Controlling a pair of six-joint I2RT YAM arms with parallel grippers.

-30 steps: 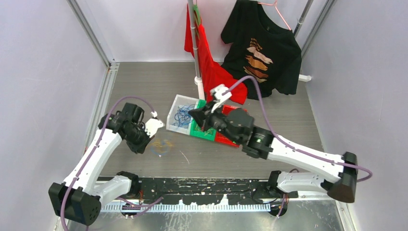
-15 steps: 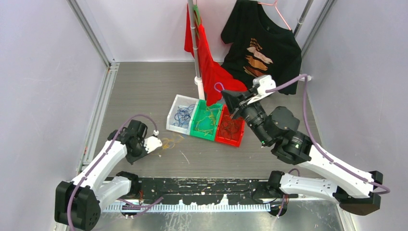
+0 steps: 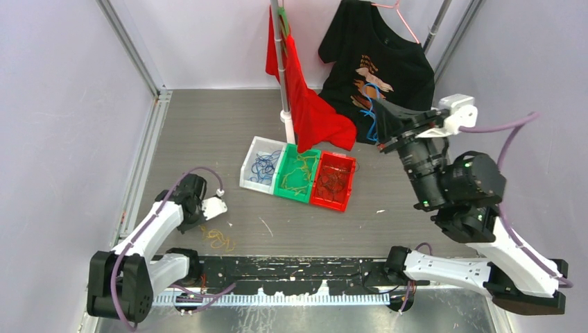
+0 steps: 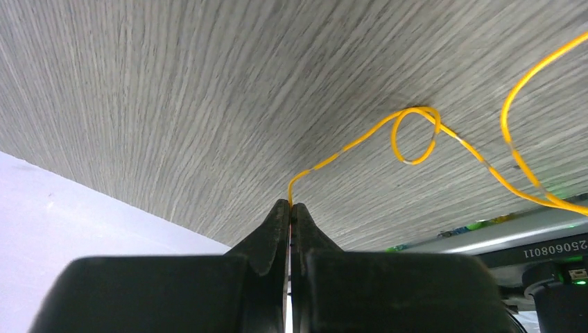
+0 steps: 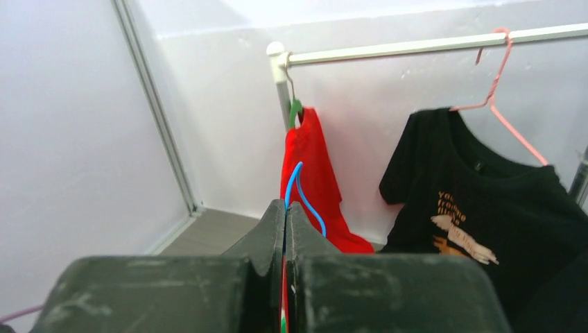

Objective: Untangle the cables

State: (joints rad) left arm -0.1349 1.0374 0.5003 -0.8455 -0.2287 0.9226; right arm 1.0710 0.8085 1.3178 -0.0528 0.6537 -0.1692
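My right gripper is going to swing to the left in the top view next and down over the white bin [image 3: 263, 166] to let go of its cable, because blue cables lie there.
My left gripper [image 3: 212, 207] is low over the table at the near left. In the left wrist view it [image 4: 290, 204] is shut on one end of a yellow cable [image 4: 378, 125] that loops away across the table. A small yellow tangle [image 3: 219, 239] lies just in front of it. My right gripper [image 3: 385, 126] is raised high at the right, in front of the black shirt. It [image 5: 285, 205] is shut on a blue cable [image 5: 299, 165], which hangs from it in a loop [image 3: 372, 114].
Three bins stand mid-table: a white one [image 3: 247, 166] with blue cables, a green one [image 3: 280, 182] with yellow cables, a red one [image 3: 320, 198] with dark cables. A rack pole [image 3: 282, 62] carries a red garment [image 3: 308, 104] and a black T-shirt [image 3: 388, 62].
My right arm has swung up and to the right, away from the bins, with the blue cable. My left arm has drawn back towards the near left, dragging the yellow cable.
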